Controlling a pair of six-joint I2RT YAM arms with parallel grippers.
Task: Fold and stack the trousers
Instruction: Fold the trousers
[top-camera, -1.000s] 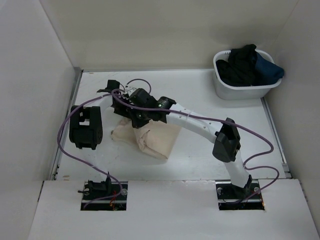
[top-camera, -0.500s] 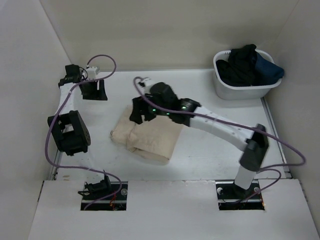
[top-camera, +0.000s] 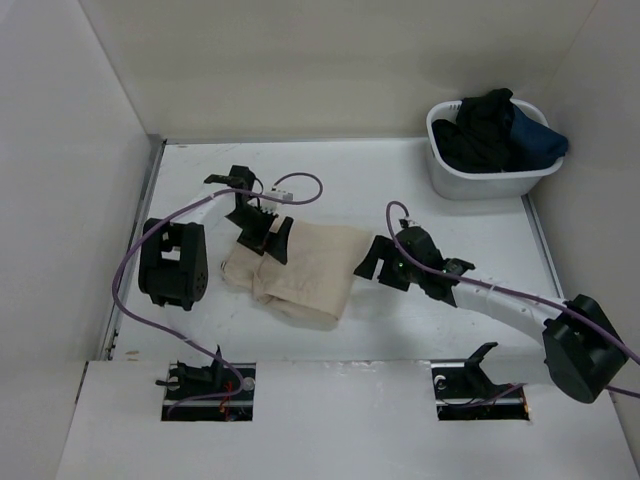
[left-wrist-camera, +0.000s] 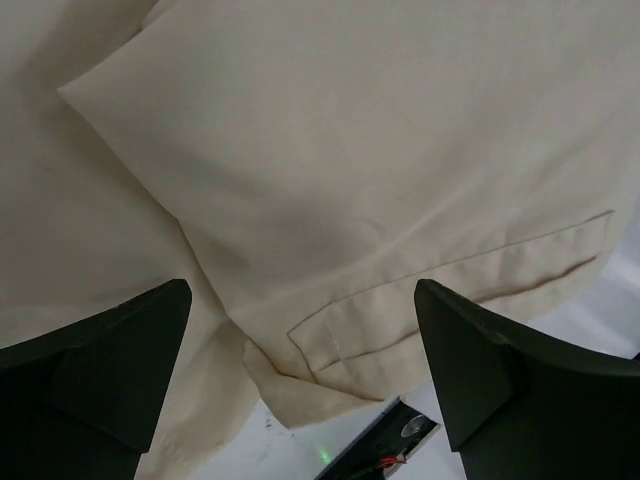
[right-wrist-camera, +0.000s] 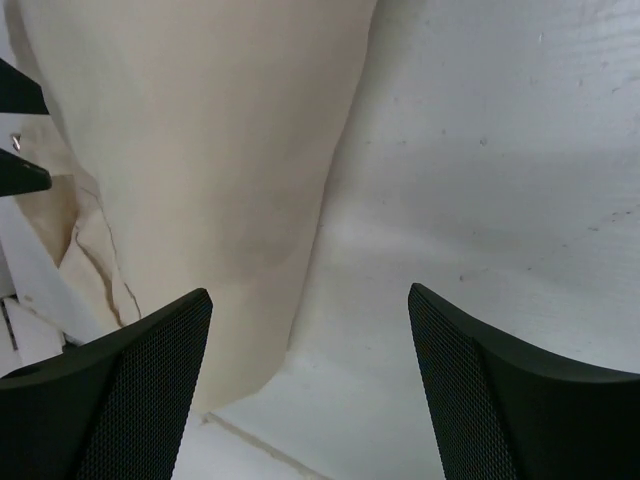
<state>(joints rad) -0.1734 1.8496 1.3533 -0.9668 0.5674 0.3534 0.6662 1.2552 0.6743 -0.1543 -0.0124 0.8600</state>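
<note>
The left gripper will come down onto the top layer's loose edge (left-wrist-camera: 215, 288) near the pocket flap and close, since that edge runs between its open fingers.
The beige trousers (top-camera: 305, 268) lie folded into a compact bundle on the white table (top-camera: 420, 190), left of centre. My left gripper (top-camera: 272, 242) hovers over their upper left part, open. In the left wrist view the trousers (left-wrist-camera: 330, 170) fill the frame, a pocket flap (left-wrist-camera: 450, 285) showing, and the left gripper (left-wrist-camera: 300, 385) holds nothing. My right gripper (top-camera: 378, 270) is open at the bundle's right edge. The right wrist view shows the trousers (right-wrist-camera: 200, 150) on the left and bare table (right-wrist-camera: 480, 180) under the right gripper (right-wrist-camera: 310, 390).
A white basket (top-camera: 450, 178) with black and dark-blue garments (top-camera: 495, 130) stands at the back right corner. Enclosure walls close in the left, back and right. Purple cables (top-camera: 130, 270) loop beside both arms.
The left arm swung in from the far left corner to above the trousers. The right arm pulled back rightwards off the bundle. Both grippers opened wider.
</note>
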